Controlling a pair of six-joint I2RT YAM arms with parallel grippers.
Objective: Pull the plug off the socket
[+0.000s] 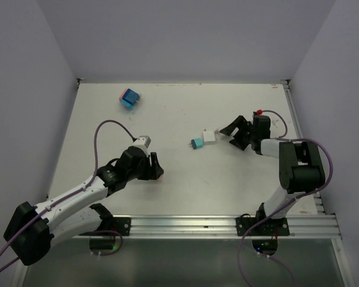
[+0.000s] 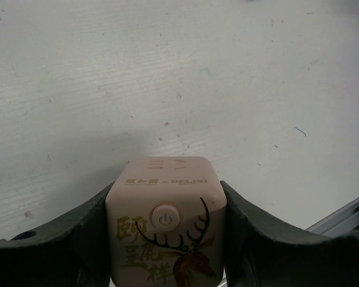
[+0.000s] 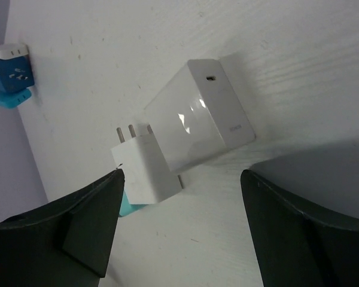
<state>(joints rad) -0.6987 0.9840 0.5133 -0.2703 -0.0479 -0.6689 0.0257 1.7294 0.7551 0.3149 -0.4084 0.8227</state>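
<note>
I will move the socket outward in my left gripper next, to the bare tabletop (image 1: 180,131) beside the teal plug. I will let go of it there, because that spot is clear.
My left gripper (image 2: 166,210) is shut on the socket (image 2: 166,197), a pink cube with a power button and a deer print, held up over the table. No plug shows in its visible faces. In the top view that gripper (image 1: 152,165) hides the cube. A small white plug (image 3: 145,168) with metal prongs lies loose on the table, against a larger white charger block (image 3: 204,113) and a teal plug (image 3: 130,209). My right gripper (image 3: 180,179) stands open just short of them, touching none. From above it (image 1: 233,136) sits right of the white block (image 1: 209,136).
A blue and pink cube socket (image 1: 130,98) lies at the far left of the table, also seen in the right wrist view (image 3: 9,69). The teal plug (image 1: 197,143) lies mid-table. Grey walls close in three sides. A metal rail (image 1: 227,226) runs along the near edge.
</note>
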